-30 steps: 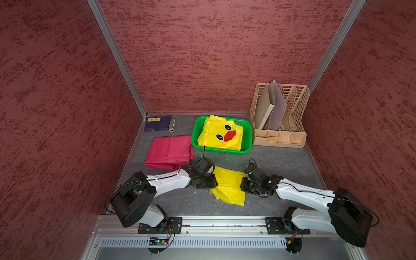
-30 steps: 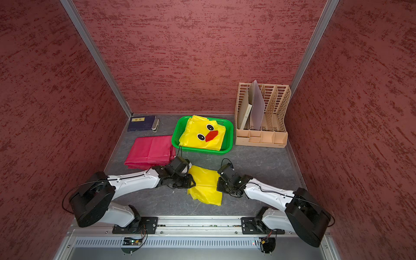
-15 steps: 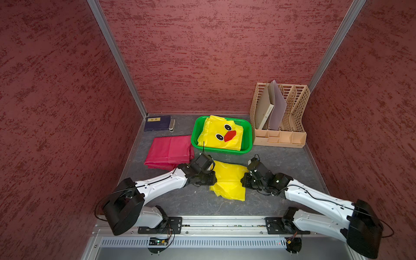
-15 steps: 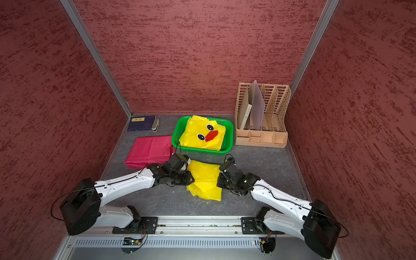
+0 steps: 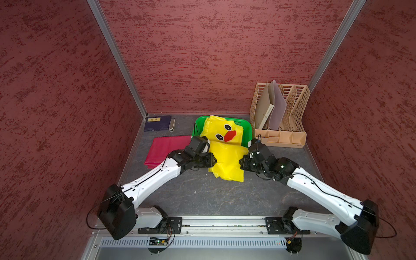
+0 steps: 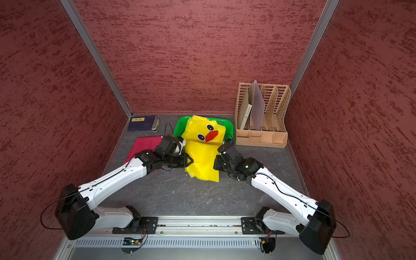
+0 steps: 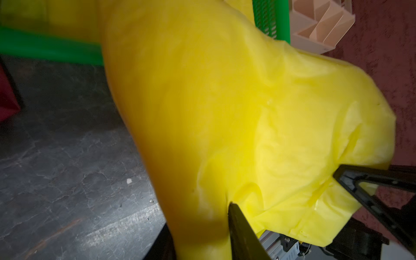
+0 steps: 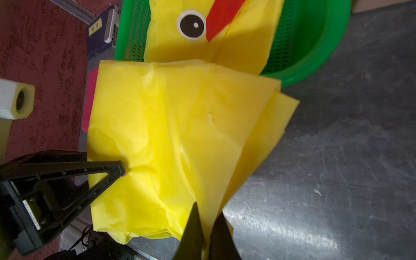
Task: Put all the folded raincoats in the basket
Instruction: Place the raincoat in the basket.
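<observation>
My right gripper should move my edge of the folded plain yellow raincoat (image 5: 227, 164) outward and let go of it over the duck-face raincoat, because the basket is outward of it.
The folded raincoat (image 5: 227, 164) (image 6: 202, 165) is plain yellow and hangs stretched between my two grippers, just in front of the basket. My left gripper (image 5: 212, 161) (image 7: 199, 220) is shut on its left edge, and my right gripper (image 5: 242, 161) (image 8: 208, 211) is shut on its right edge. The raincoat's far edge (image 8: 180, 72) overlaps the near rim of the green mesh basket (image 5: 198, 126) (image 8: 315, 45). A second yellow raincoat with a duck face (image 5: 225, 134) (image 6: 207, 134) lies inside the basket.
A folded red cloth (image 5: 166, 148) lies left of the basket. A dark blue book (image 5: 157, 122) sits in the back left corner. A beige lattice file rack (image 5: 281, 117) with folders stands right of the basket. Red walls close in on three sides.
Both grippers have lifted the yellow raincoat off the table and carried it toward the basket. Both arms now reach further out.
</observation>
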### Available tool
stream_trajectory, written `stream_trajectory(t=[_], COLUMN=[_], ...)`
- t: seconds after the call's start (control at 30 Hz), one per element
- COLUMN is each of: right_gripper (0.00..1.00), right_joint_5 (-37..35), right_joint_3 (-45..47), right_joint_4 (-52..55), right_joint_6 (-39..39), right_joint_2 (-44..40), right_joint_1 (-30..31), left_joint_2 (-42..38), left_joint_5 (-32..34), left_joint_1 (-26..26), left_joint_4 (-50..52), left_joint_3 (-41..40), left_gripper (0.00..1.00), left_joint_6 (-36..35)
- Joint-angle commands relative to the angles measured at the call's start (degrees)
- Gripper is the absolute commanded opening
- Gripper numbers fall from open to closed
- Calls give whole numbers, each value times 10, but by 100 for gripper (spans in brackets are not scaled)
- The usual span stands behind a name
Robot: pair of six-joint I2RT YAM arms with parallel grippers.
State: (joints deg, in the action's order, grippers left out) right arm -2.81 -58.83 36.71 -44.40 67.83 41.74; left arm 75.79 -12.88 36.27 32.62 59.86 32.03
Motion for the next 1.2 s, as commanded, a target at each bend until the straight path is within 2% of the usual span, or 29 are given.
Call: stream_trajectory(t=[0.0,0.2,0.4,0.67,0.73,0.77,0.83,0.93,0.97,1.0,1.07,1.17], right_gripper=[0,0,0,0,0,0,1,24,43,57,66,70], right_joint_5=[21,82,137,197,198,197,198,205,208,207,204,188], right_joint_3=[-60,-164,-239,-294,-294,-295,-300,-319,-324,-331,-355,-387], right_joint_4=[-17,-64,-118,-150,-151,-149,-141,-122,-120,-115,-92,-49], right_joint_6=[45,78,88,87,94,100,109,122,128,133,147,167], right_joint_2=[38,149,276,398,406,409,415,428,430,431,437,440], right_joint_1=[-34,-108,-170,-222,-227,-231,-238,-250,-253,-253,-255,-255], left_joint_2=[27,140,275,421,437,439,436,421,415,409,396,372], left_joint_5=[-39,-81,-96,-119,-111,-102,-86,-53,-46,-39,-30,-14], left_joint_1=[-30,-79,-128,-182,-184,-184,-182,-180,-180,-179,-178,-178], left_joint_4=[-7,-12,-24,19,51,66,84,109,115,120,127,131], left_joint_3=[44,158,273,410,440,451,458,462,462,462,462,462], left_gripper=[37,37,37,38,49,64,74,81,81,81,82,88], left_joint_6=[-34,-77,-105,-123,-131,-133,-140,-150,-152,-153,-155,-155])
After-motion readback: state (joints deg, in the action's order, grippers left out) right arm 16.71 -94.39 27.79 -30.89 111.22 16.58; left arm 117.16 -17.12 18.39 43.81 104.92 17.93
